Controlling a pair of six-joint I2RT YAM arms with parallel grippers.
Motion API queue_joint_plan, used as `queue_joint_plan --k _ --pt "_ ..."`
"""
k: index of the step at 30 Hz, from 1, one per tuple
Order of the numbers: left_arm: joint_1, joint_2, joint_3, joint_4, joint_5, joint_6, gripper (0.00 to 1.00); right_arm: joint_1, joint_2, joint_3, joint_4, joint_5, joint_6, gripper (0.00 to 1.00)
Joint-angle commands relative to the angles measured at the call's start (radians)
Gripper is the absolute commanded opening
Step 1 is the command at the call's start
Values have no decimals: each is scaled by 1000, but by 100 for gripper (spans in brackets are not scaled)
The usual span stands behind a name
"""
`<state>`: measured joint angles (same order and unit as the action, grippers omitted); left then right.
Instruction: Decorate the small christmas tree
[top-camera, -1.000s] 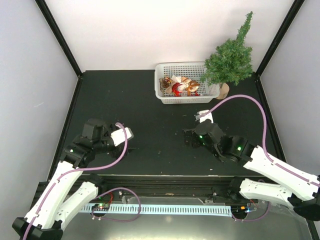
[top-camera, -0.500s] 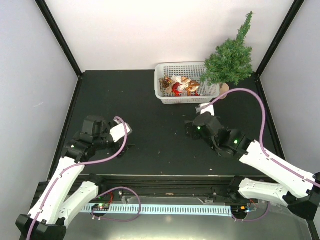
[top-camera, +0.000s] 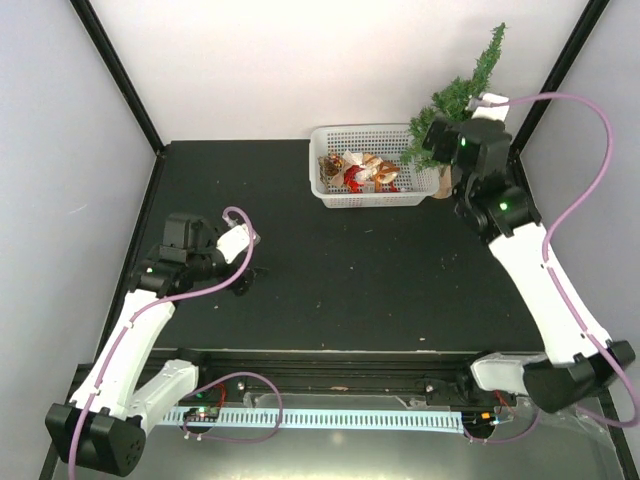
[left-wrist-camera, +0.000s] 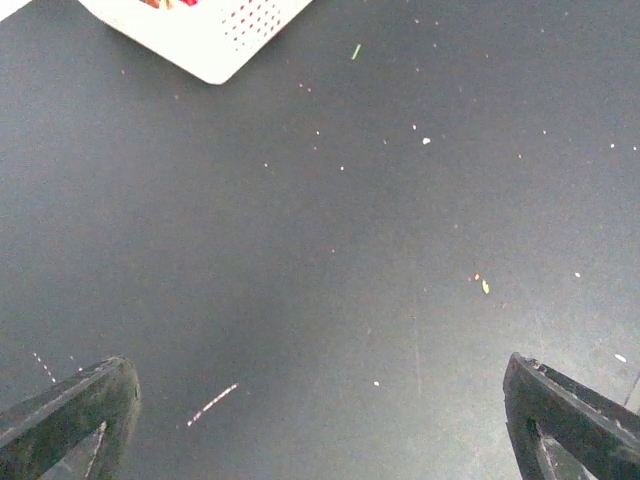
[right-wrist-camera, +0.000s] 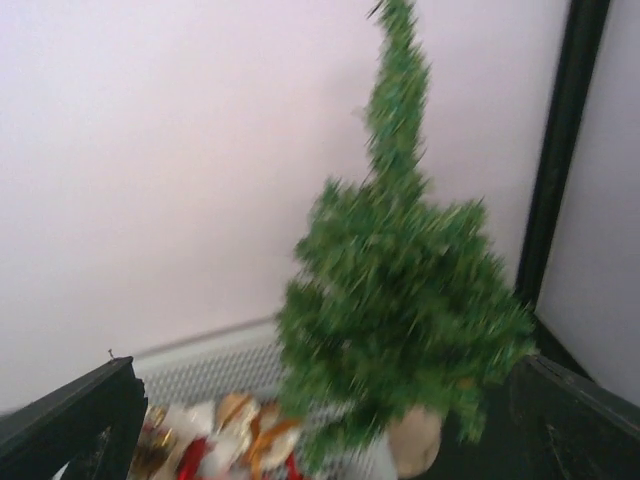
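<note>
The slender part of the tree fits between my right gripper's open fingers. My right gripper needs to move outward and to the right in the top view, onto the tree's thin pointed top (top-camera: 489, 60) (right-wrist-camera: 396, 115).
The small christmas tree (top-camera: 470, 85) stands at the table's back right corner, dark green with a thin pointed top; my right arm covers part of it. In the right wrist view the tree (right-wrist-camera: 400, 300) fills the centre, blurred, with its tan base (right-wrist-camera: 415, 440) below. My right gripper (top-camera: 432, 140) is raised in front of the tree, open and empty, its fingers (right-wrist-camera: 70, 420) wide apart. My left gripper (top-camera: 243, 278) hovers low over the left of the table, open with nothing between its fingers (left-wrist-camera: 70, 425).
A white basket (top-camera: 330, 195) holding red, gold and white ornaments (top-camera: 360, 172) sits left of the tree; the ornaments (right-wrist-camera: 230, 430) also show in the right wrist view. The basket corner (left-wrist-camera: 200, 35) lies ahead of the left gripper. Black frame posts edge the table.
My right arm has swung up from the middle of the table to the back right, in front of the tree. The left arm has shifted slightly. Both grippers stay open.
</note>
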<state>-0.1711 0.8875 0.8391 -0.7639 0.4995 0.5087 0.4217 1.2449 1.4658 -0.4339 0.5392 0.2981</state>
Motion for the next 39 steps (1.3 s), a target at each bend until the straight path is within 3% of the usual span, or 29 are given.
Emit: queue_joint_plan --k 1,8,30,33,39 --pt "8 -3 14 74 24 -29 99 -99 127 122 121 21 -51 100" --pt "9 12 -9 129 26 -51 99 -178 405 432 62 27 -88 100" --pt "9 109 -20 163 5 -78 99 -340 803 841 31 -34 -28 99" --pt "9 119 -23 168 -3 -79 99 -365 841 865 27 -69 -2 91" --pt "10 133 -22 174 -8 -85 99 -380 861 870 30 -86 10 46"
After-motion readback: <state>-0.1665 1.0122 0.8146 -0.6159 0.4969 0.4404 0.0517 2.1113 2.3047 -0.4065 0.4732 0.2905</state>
